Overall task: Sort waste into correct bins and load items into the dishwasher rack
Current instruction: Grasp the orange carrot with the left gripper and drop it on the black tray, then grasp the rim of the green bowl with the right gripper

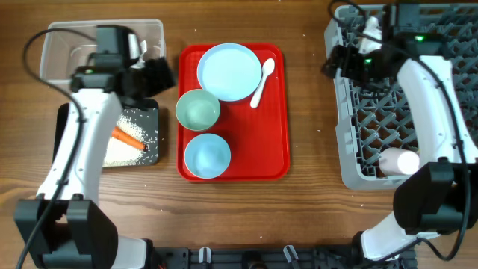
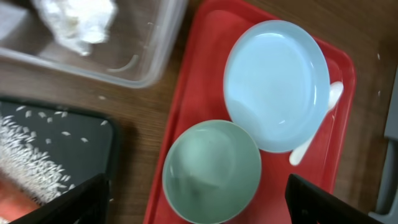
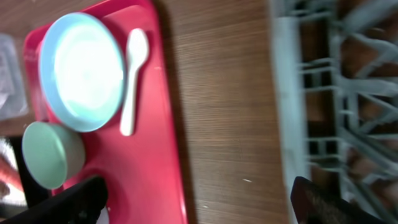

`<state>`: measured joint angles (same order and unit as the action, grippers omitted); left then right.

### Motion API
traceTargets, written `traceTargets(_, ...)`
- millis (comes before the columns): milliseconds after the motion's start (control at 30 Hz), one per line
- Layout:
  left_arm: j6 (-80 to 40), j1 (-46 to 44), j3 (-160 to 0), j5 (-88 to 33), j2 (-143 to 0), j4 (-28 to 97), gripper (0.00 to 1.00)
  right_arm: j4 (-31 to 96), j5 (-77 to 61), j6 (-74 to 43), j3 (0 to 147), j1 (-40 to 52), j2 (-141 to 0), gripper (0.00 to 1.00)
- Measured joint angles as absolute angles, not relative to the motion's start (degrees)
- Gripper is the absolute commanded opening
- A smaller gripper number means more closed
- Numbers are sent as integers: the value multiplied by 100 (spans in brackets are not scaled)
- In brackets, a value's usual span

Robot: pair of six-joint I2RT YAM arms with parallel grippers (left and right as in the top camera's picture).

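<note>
My right gripper sweeps across and down to the green bowl next, onto its rack-side rim (image 1: 218, 113) (image 3: 64, 159) beside bare tray, below and left in the overhead view.
On the flat red tray (image 1: 276, 149) lie a large pale-blue plate (image 1: 228, 71), a white spoon (image 1: 263, 81), a green-tinted bowl (image 1: 198, 110) and a pale-blue bowl (image 1: 207, 155). My left gripper (image 1: 160, 75) is open and empty, hovering over the tray's left edge above the green bowl (image 2: 211, 171), between the clear tub (image 1: 67, 52) and the plate (image 2: 277, 84). My right gripper (image 1: 334, 63) is open and empty over bare table beside the grey dishwasher rack (image 1: 351, 142). A pink cup (image 1: 398, 161) lies in the rack. The black tray (image 1: 153, 116) holds rice (image 1: 134, 123) and a carrot (image 1: 127, 138).
White tissue (image 2: 78, 22) lies in the clear tub (image 2: 149, 56). The right wrist view shows the plate (image 3: 81, 71), spoon (image 3: 134, 68), green bowl (image 3: 53, 155) and the rack's left wall (image 3: 289, 93). A strip of wood table separates the red tray from the rack.
</note>
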<state>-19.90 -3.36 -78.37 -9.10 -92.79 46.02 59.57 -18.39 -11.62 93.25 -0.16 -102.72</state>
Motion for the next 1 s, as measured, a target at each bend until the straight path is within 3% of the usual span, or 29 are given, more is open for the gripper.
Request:
traceTargets(233, -2001, -659, -7837, -604, -9277, 4766, 88, 3854, -1570, -2128, 9338, 2403, -10363, 80)
traceTargets(333, -2003, -659, -7837, -416, -9277, 5135, 90, 3465, -1448, -2600, 9341, 3140, -10945, 79)
traceTargets(533, -2499, -268, -7837, 64, -9277, 5719, 89, 3234, -1824, -3430, 9338, 3472, -12267, 78)
traceTargets(700, -2648, 274, -7837, 154, -9277, 5763, 89, 3253, -1887, -3540, 9338, 3468, -12322, 71)
traceTargets(767, -2650, 381, -7826, 167, -9277, 5728, 89, 3301, -1890, -3642, 9338, 3468, -12322, 64)
traceTargets(833, -2650, 405, -7719, 167, -9277, 5701, 90, 3291, -1887, -3815, 9338, 3468, -12322, 48)
traceTargets(900, -2652, 405, -7496, 172, -9277, 5653, 98, 3260, -1883, -3850, 9338, 3468, -12322, 42)
traceTargets(1000, -2698, 405, -7185, 176, -9279, 5505, 99, 3319, -1881, -3743, 9338, 3468, -12322, 35)
